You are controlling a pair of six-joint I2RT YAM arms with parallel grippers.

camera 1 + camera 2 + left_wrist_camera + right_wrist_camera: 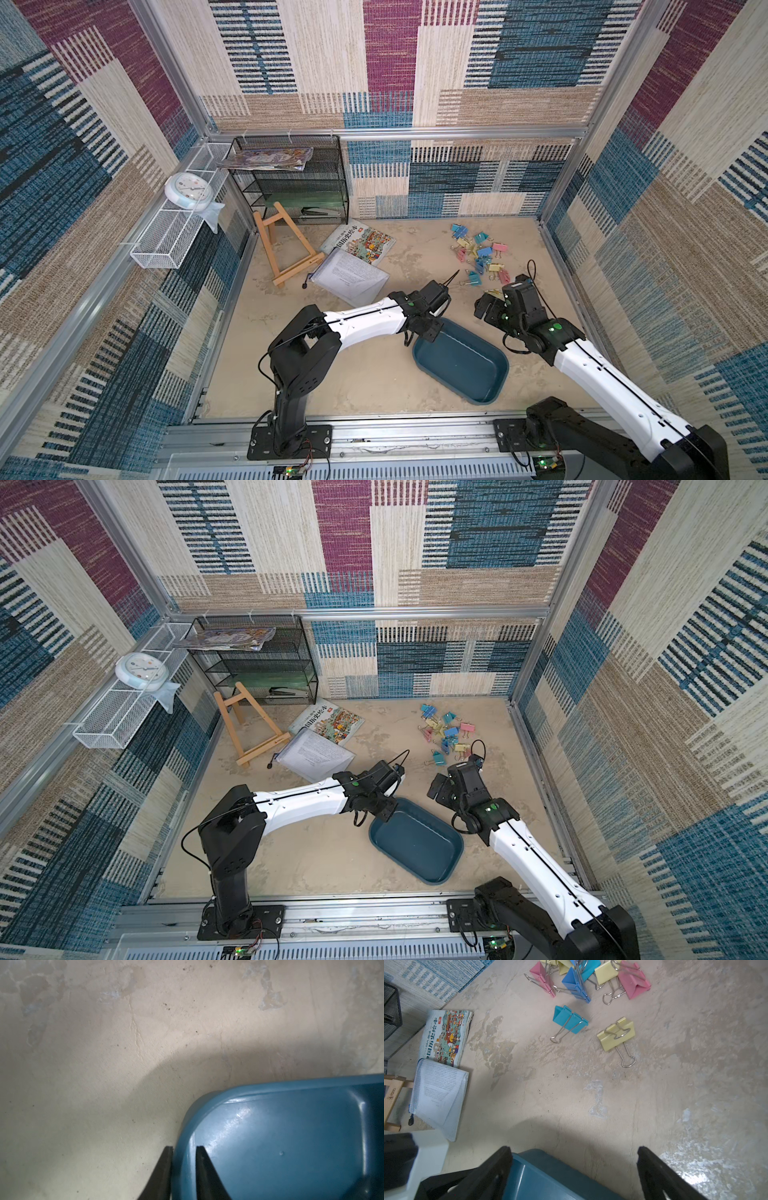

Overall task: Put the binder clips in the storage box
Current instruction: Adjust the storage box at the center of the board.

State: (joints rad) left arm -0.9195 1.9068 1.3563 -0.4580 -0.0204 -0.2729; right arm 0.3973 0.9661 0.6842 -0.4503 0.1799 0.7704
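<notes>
The nearest yellow clip (495, 292) (616, 1034) lies outward of and below the fingers of my open right gripper, apart from the pile of clips, so the gripper needs to move outward and down onto it.
The storage box (457, 361) (415, 841) is a shallow dark teal tub at the table's front centre, with nothing inside. My left gripper (428, 328) (380, 808) is at its far left corner. In the left wrist view the gripper (184, 1148) is shut on the storage box (291, 1136) rim, one finger inside the wall and one outside. The binder clips (480, 253) (446, 733) lie in a loose pastel pile at the back right. My right gripper (488, 299) (574, 1148) hangs open between box and pile, holding nothing. A teal clip (569, 1019) and a yellow clip (616, 1034) lie nearest it.
A wooden easel (286, 249), a picture book (361, 245) and a mesh pouch of papers (349, 276) lie to the back left. A black mesh rack (291, 178) stands at the back wall. A white wire tray (174, 232) with a clock (187, 191) hangs on the left wall.
</notes>
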